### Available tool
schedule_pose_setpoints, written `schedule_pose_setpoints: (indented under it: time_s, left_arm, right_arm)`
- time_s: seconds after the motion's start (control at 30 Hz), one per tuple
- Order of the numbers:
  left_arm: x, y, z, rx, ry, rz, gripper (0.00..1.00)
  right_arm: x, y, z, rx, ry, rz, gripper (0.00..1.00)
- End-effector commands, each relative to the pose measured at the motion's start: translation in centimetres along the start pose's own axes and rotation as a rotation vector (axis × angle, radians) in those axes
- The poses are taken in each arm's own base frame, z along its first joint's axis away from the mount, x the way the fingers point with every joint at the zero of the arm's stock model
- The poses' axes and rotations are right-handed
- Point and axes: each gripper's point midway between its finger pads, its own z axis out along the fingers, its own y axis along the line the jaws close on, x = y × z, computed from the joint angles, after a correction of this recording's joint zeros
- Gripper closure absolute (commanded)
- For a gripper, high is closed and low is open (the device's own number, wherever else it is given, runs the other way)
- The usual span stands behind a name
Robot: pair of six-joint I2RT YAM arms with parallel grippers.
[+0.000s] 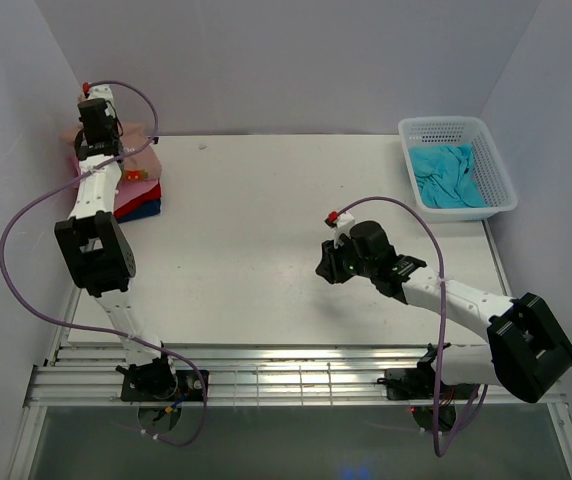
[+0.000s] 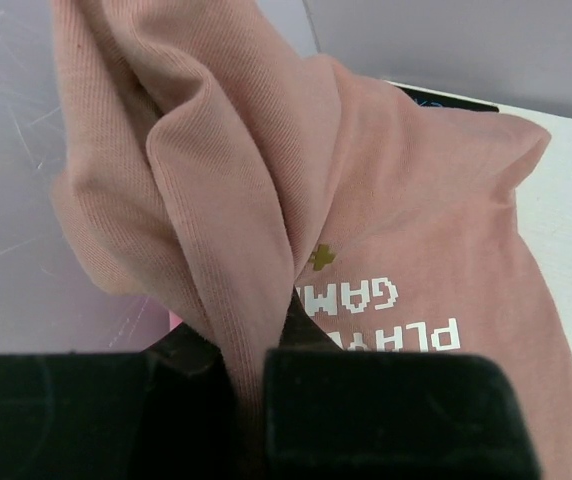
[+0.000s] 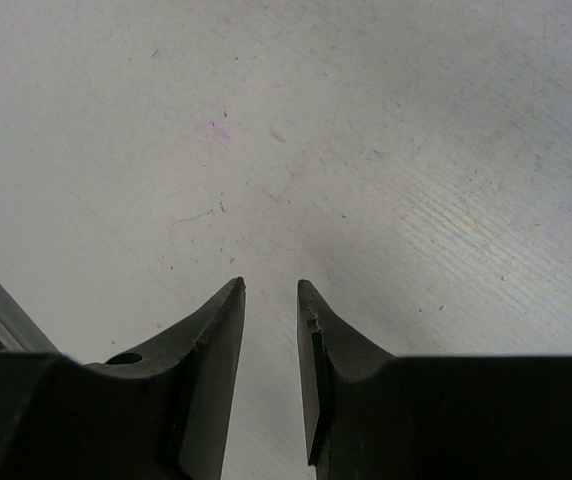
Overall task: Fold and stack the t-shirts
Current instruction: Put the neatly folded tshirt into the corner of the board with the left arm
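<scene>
My left gripper will go straight down toward the stack by the wall next and release the cloth there. The fold of the rose-brown t-shirt still stands raised above the stack.
A dusty rose-brown t-shirt (image 2: 416, 200) with white print lies on top of a stack at the far left of the table (image 1: 266, 230). My left gripper (image 2: 251, 340) is shut on a raised fold of it and stands over the stack in the top view (image 1: 99, 150). Under the rose-brown shirt (image 1: 138, 162) lie a red shirt (image 1: 134, 198) and a dark blue shirt (image 1: 144, 211). A bit of bright pink cloth (image 2: 176, 320) shows beneath the fold. A turquoise shirt (image 1: 451, 175) lies crumpled in the basket. My right gripper (image 3: 271, 290) is open by a narrow gap and empty, over bare table (image 1: 328, 262).
The white lattice basket (image 1: 501, 165) stands at the far right corner. Walls close in the table at the back and on both sides; the stack sits against the left wall. A metal rail frame (image 1: 296, 380) runs along the near edge.
</scene>
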Motion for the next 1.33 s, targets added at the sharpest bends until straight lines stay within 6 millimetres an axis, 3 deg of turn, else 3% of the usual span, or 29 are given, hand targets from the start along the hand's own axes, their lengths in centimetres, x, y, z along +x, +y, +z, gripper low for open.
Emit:
schedule_pose_setpoints:
  time_s: [0.0, 0.27, 0.43, 0.5, 0.53, 0.57, 0.63, 0.67, 0.7, 0.8, 0.83, 0.9, 0.93, 0.97, 1.0, 1.03, 1.07, 1.1, 1.13, 1.17, 1.23, 1.27, 1.3]
  left_arm:
    - [-2.4, 2.5, -1.3, -0.026, -0.075, -0.067, 1.00]
    - [6.3, 2.9, 2.1, -0.122, 0.084, -0.048, 1.00]
    - [9.3, 4.0, 3.0, -0.215, 0.125, -0.036, 1.00]
    - [8.8, 4.5, 3.0, -0.245, 0.119, -0.058, 0.83]
    - [8.1, 4.6, 3.0, -0.244, 0.107, -0.068, 0.64]
    - [7.0, 4.6, 3.0, -0.231, 0.081, -0.080, 0.35]
    - [4.5, 5.1, 2.2, -0.231, 0.030, -0.112, 0.30]
    - [3.0, 5.4, 1.7, -0.238, 0.001, -0.126, 0.15]
    - [-0.3, 6.3, 0.2, -0.245, -0.066, -0.150, 0.15]
    - [-7.3, 7.8, -4.0, -0.260, -0.222, -0.192, 0.14]
    - [-10.7, 9.0, -7.1, -0.275, -0.299, -0.212, 0.14]
    - [-14.2, 9.0, -11.1, -0.268, -0.382, -0.239, 0.13]
    - [-16.5, 9.9, -14.9, -0.264, -0.450, -0.272, 0.13]
    - [-17.5, 9.0, -17.0, -0.233, -0.484, -0.303, 0.13]
    - [-17.8, 8.8, -18.6, -0.216, -0.509, -0.327, 0.13]
    - [-16.3, 7.6, -18.9, -0.179, -0.493, -0.331, 0.13]
    - [-17.0, 7.4, -22.0, -0.128, -0.541, -0.402, 0.13]
    - [-16.3, 6.8, -22.8, -0.098, -0.540, -0.415, 0.13]
    - [-13.3, 4.9, -22.1, -0.056, -0.485, -0.419, 0.13]
    - [-13.0, 4.8, -24.4, -0.027, -0.512, -0.450, 0.13]
    - [-10.4, 3.2, -24.9, 0.051, -0.484, -0.498, 0.13]
    - [-7.5, 1.9, -24.1, 0.078, -0.445, -0.497, 0.13]
    - [-7.1, 1.8, -25.3, 0.107, -0.461, -0.533, 0.13]
  right_arm:
    - [-0.7, 0.9, 0.1, -0.036, -0.035, -0.029, 0.66]
    - [-1.4, 1.0, -0.9, -0.028, -0.061, -0.043, 0.66]
    - [-1.2, 0.9, -1.3, -0.019, -0.061, -0.040, 0.66]
    - [-1.2, 0.9, -1.6, -0.020, -0.067, -0.038, 0.66]
    - [-1.1, 0.9, -1.7, -0.018, -0.066, -0.038, 0.66]
    - [-1.0, 0.8, -1.8, -0.014, -0.067, -0.038, 0.66]
    - [-0.8, 0.6, -1.8, -0.003, -0.061, -0.036, 0.66]
    - [-0.6, 0.5, -1.8, 0.001, -0.056, -0.033, 0.66]
    - [-0.3, 0.5, -1.8, 0.003, -0.052, -0.031, 0.66]
    - [0.3, 0.1, -1.8, 0.020, -0.045, -0.021, 0.66]
    - [0.3, -0.1, -1.8, 0.032, -0.047, -0.016, 0.66]
    - [0.0, -0.2, -1.8, 0.044, -0.051, -0.012, 0.66]
    - [-0.2, -0.4, -1.8, 0.060, -0.057, -0.001, 0.66]
    - [-0.6, -0.4, -1.8, 0.064, -0.068, -0.002, 0.64]
    - [-0.9, -0.5, -1.8, 0.070, -0.072, 0.000, 0.62]
    - [-1.9, -0.6, -2.0, 0.090, -0.087, -0.002, 0.62]
    - [-2.4, -0.5, -2.1, 0.091, -0.095, -0.004, 0.62]
    - [-3.0, -0.9, -2.3, 0.125, -0.108, -0.004, 0.62]
    - [-4.8, -0.8, -2.9, 0.138, -0.155, -0.015, 0.62]
    - [-5.0, -0.9, -3.4, 0.152, -0.151, -0.019, 0.62]
    - [-6.8, -1.4, -4.9, 0.202, -0.200, -0.027, 0.64]
    - [-8.3, -1.4, -5.7, 0.220, -0.239, -0.039, 0.64]
    - [-9.3, -1.6, -6.5, 0.247, -0.265, -0.044, 0.62]
